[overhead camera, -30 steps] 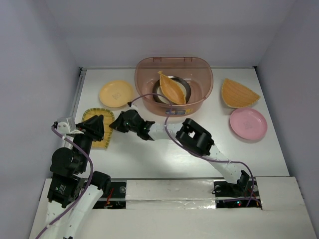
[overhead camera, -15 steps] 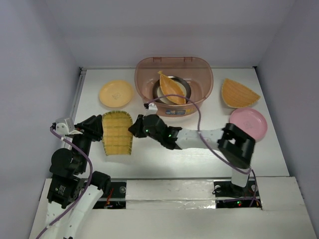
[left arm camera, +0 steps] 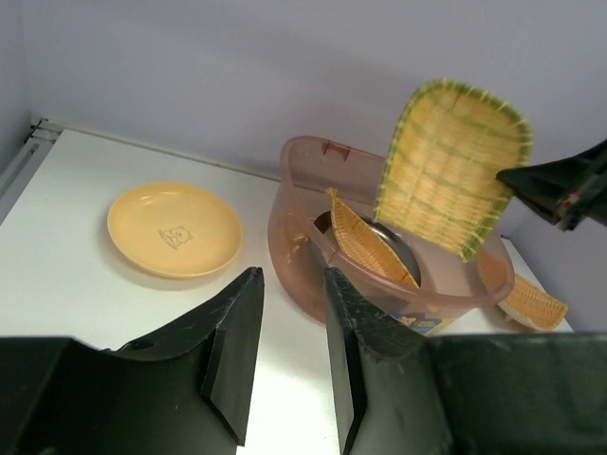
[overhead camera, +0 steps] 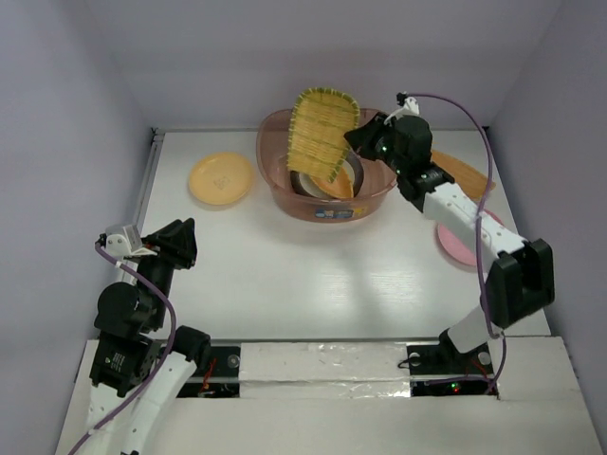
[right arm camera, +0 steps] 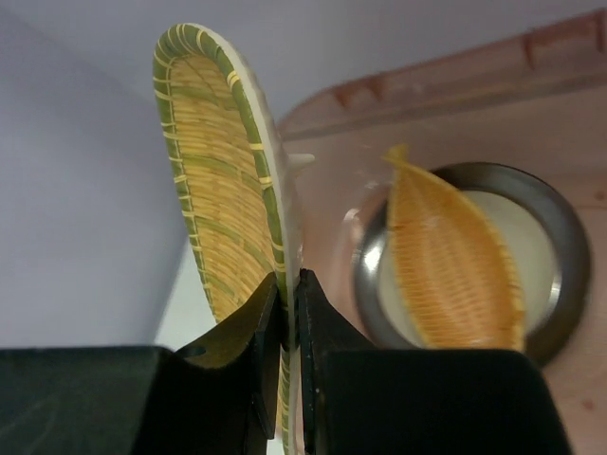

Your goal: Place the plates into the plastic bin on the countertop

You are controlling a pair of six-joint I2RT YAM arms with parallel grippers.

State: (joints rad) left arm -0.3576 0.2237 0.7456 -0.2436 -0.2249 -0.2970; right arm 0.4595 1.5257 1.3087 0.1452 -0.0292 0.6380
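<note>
The yellow ribbed plate comes down next in my right gripper toward the orange leaf-shaped plate inside (overhead camera: 335,185) (right arm camera: 456,263) the bin, and then the gripper opens.
My right gripper (overhead camera: 358,142) is shut on the edge of the yellow ribbed plate (overhead camera: 322,133) and holds it on edge, tilted, above the reddish-brown plastic bin (overhead camera: 327,206). The right wrist view shows the jaws (right arm camera: 289,284) pinching the plate's rim (right arm camera: 213,190). Inside the bin the orange leaf-shaped plate (right arm camera: 450,265) lies on a brown-rimmed cream plate (right arm camera: 545,246). My left gripper (overhead camera: 180,242) is open and empty, high at the front left; its wrist view (left arm camera: 289,275) looks at the bin (left arm camera: 303,275) and the held plate (left arm camera: 450,171).
A round yellow plate (overhead camera: 221,178) lies left of the bin on the white countertop (overhead camera: 313,275). The orange fan-shaped plate (overhead camera: 469,171) and the pink plate (overhead camera: 453,248) lie to the right, partly hidden by my right arm. Pale walls surround the table.
My right gripper took hold of the ribbed plate on the table at the front left, then lifted and carried it back to above the bin. The left arm has stayed put.
</note>
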